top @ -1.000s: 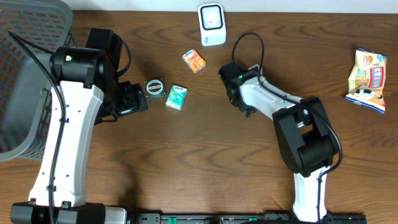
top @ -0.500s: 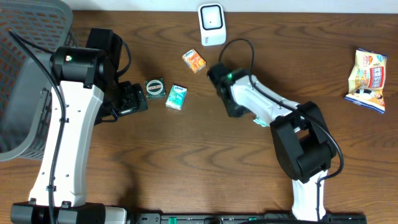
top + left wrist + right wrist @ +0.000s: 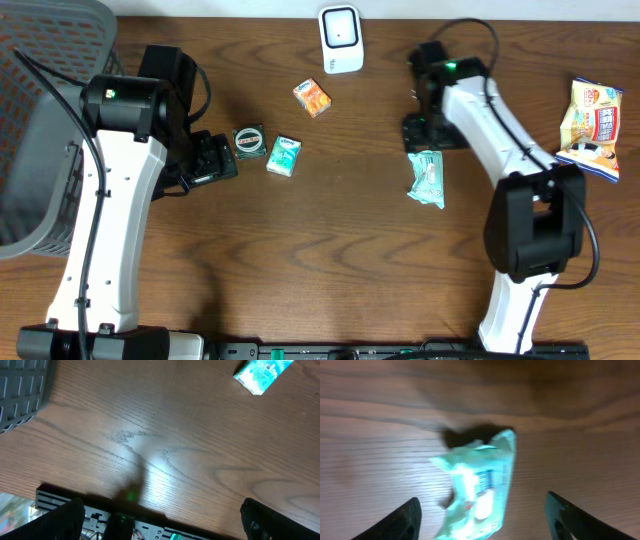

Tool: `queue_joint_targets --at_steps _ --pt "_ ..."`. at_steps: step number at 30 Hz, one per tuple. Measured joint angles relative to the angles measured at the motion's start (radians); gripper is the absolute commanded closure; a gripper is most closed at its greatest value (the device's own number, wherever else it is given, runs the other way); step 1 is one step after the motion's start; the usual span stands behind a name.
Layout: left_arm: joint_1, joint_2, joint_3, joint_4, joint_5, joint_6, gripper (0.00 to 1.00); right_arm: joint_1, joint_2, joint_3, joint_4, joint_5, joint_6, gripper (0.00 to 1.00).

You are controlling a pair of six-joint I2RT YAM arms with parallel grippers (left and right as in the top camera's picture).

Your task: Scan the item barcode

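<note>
My right gripper is open above the packet, which reaches back from under its fingers, so next it should move down and back onto the middle of the mint-green packet (image 3: 427,178) (image 3: 477,492).
The item, a mint-green packet (image 3: 427,178), lies flat on the wooden table right of centre. In the right wrist view the mint-green packet (image 3: 477,492) is blurred and rests on the wood between and below the spread fingertips. My right gripper (image 3: 424,138) hovers just above it, open and holding nothing; the right gripper (image 3: 485,520) has its dark fingers (image 3: 402,520) wide apart. A white scanner (image 3: 341,38) stands at the back centre. My left gripper (image 3: 210,160) stands open over bare wood at the left, and the left gripper (image 3: 160,525) is empty.
An orange packet (image 3: 313,97), a dark square packet with a round label (image 3: 249,141) and a teal packet (image 3: 284,156) lie left of centre; the teal packet (image 3: 262,372) also shows in the left wrist view. A grey basket (image 3: 40,130) sits far left. A snack bag (image 3: 592,128) lies far right.
My right gripper opened and let go of the mint-green packet, which now lies on the table. The right arm swung from table centre toward the right. The left arm stayed put.
</note>
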Motion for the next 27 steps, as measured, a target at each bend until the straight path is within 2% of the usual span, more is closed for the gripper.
queue_joint_targets --at_steps 6,8,9,11,13,22,27 --pt "0.000 0.000 0.000 0.000 0.000 0.000 0.03 -0.092 0.000 -0.185 0.124 -0.137 -0.016 0.31" --pt "0.000 0.000 0.000 0.000 0.000 0.000 0.02 -0.098 0.000 -0.247 0.166 -0.168 -0.019 0.36" --pt "0.000 0.000 0.000 0.000 0.000 0.000 0.03 -0.098 0.000 -0.264 0.180 -0.175 -0.021 0.45" --pt "0.000 0.000 0.000 0.000 0.000 0.000 0.02 -0.097 -0.001 -0.295 0.205 -0.177 -0.023 0.71" --pt "0.000 0.000 0.000 0.000 0.000 0.000 0.01 -0.097 -0.010 -0.307 0.221 -0.185 -0.027 0.81" --pt "0.000 0.000 0.000 0.000 0.000 0.000 0.03 -0.092 -0.010 -0.272 0.179 -0.218 -0.022 0.99" --pt "0.000 0.000 0.000 0.000 0.000 0.000 0.02 -0.057 -0.005 -0.118 0.183 -0.264 -0.021 0.99"
